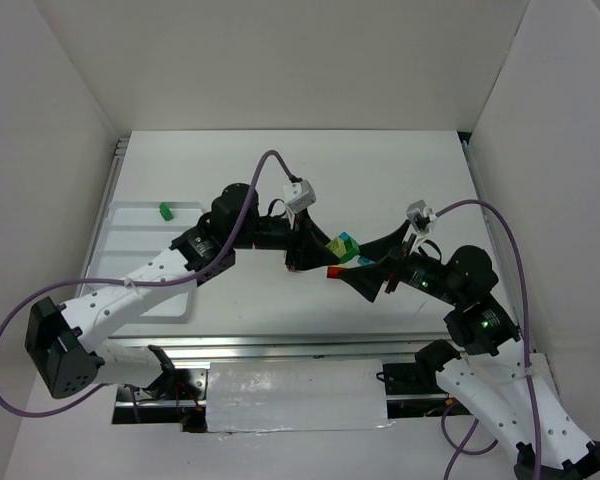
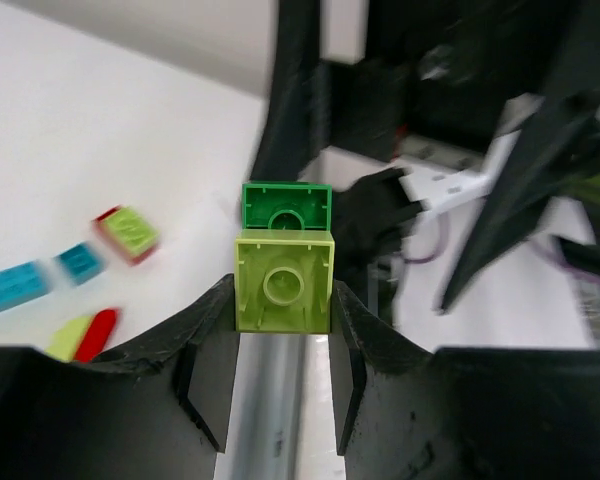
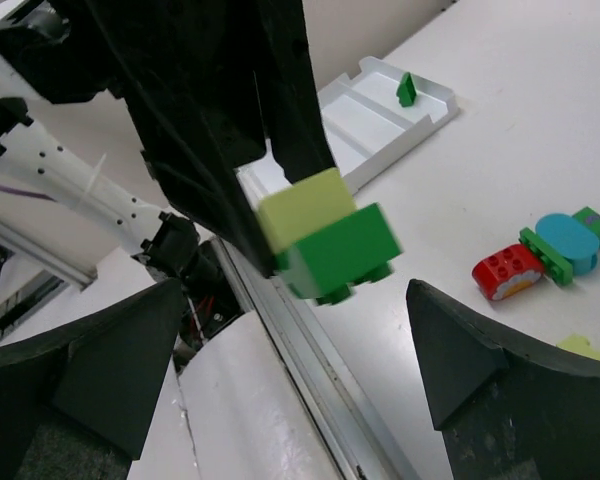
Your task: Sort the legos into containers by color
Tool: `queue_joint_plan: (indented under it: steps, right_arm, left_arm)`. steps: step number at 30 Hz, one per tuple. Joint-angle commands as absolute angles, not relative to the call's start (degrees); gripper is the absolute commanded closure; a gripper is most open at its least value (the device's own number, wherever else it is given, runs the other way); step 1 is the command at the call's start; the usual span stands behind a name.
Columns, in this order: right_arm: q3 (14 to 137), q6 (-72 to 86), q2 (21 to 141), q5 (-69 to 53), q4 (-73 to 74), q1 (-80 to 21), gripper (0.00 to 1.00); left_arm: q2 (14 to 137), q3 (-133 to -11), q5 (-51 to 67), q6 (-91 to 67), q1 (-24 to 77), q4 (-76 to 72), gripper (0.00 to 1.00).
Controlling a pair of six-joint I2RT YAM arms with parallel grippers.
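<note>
My right gripper will next turn toward my left gripper and bring its open fingers around the dark green lego.
My left gripper (image 2: 283,300) is shut on a lime yellow-green lego (image 2: 283,283) that has a dark green lego (image 2: 286,205) stuck to its far end, and holds the pair above the table. In the top view the pair (image 1: 342,248) hangs mid-table between both grippers. My right gripper (image 3: 300,360) is open and faces the pair (image 3: 325,235) without touching it. The white tray (image 1: 130,235) lies at the left with one green lego (image 1: 166,211) in its far compartment.
Loose legos lie on the table below the grippers: a red one (image 3: 507,270), a teal one (image 3: 568,240) and a lime one (image 3: 580,347). The metal rail (image 1: 280,345) runs along the near edge. White walls close in both sides.
</note>
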State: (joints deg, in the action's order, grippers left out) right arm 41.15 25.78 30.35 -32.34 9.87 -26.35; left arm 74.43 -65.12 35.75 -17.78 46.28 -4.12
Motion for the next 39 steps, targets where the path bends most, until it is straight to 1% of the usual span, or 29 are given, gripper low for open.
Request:
queue_joint_plan:
  steps: [1,5,8,14,25,26,27,29,30,31,32,34,39]
  right_arm:
    - [38.6,22.9,28.7,-36.0,1.7,-26.0,0.0]
    - [38.9,22.4,29.0,-34.1,1.5,-25.9,0.02]
    - [39.9,22.9,30.1,-35.3,1.1,-25.8,0.07]
    - [39.7,26.7,30.1,-43.9,-6.4,-25.6,0.14]
    - [41.8,28.0,31.1,-44.9,-7.3,-25.3,0.22]
    - [41.9,28.0,31.2,-44.7,-7.1,-25.4,0.26]
    - [41.8,28.1,31.3,-44.7,-7.4,-25.3,0.27]
    - [41.7,28.7,31.8,-45.9,-8.0,-25.3,0.39]
    - [41.7,29.1,32.3,-46.5,-8.8,-25.2,0.48]
    - [41.6,29.3,32.6,-48.1,-9.3,-25.3,0.7]
    - [41.3,29.4,32.8,-48.5,-9.5,-25.3,0.81]
    - [41.1,29.1,33.3,-49.6,-9.3,-25.2,1.0]
    - [41.7,23.1,33.6,-53.1,-3.5,-24.8,1.0]
  left_arm:
    - [72.2,-66.4,45.9,-28.8,46.3,-12.4,1.0]
    - [71.6,-65.2,52.6,-34.3,46.3,-17.3,1.0]
    - [69.8,-63.3,54.7,-35.9,46.3,-19.3,1.0]
    - [68.7,-62.3,55.8,-34.2,46.3,-17.3,1.0]
    - [68.8,-63.4,56.4,-30.4,46.3,-12.6,1.0]
    - [68.6,-63.3,56.2,-30.1,46.3,-12.6,1.0]
    - [68.6,-63.2,56.1,-29.9,46.3,-12.4,1.0]
    - [68.5,-63.4,55.8,-28.9,46.3,-11.1,1.0]
    - [68.5,-63.5,55.6,-28.7,46.3,-10.8,1.0]
    - [68.6,-63.5,55.6,-28.7,46.3,-10.6,1.0]
    - [68.5,-63.5,55.4,-28.8,46.3,-10.6,1.0]
    - [68.2,-63.5,55.0,-28.8,46.3,-10.6,1.0]
    - [67.4,-64.9,53.9,-27.2,45.4,-7.7,1.0]
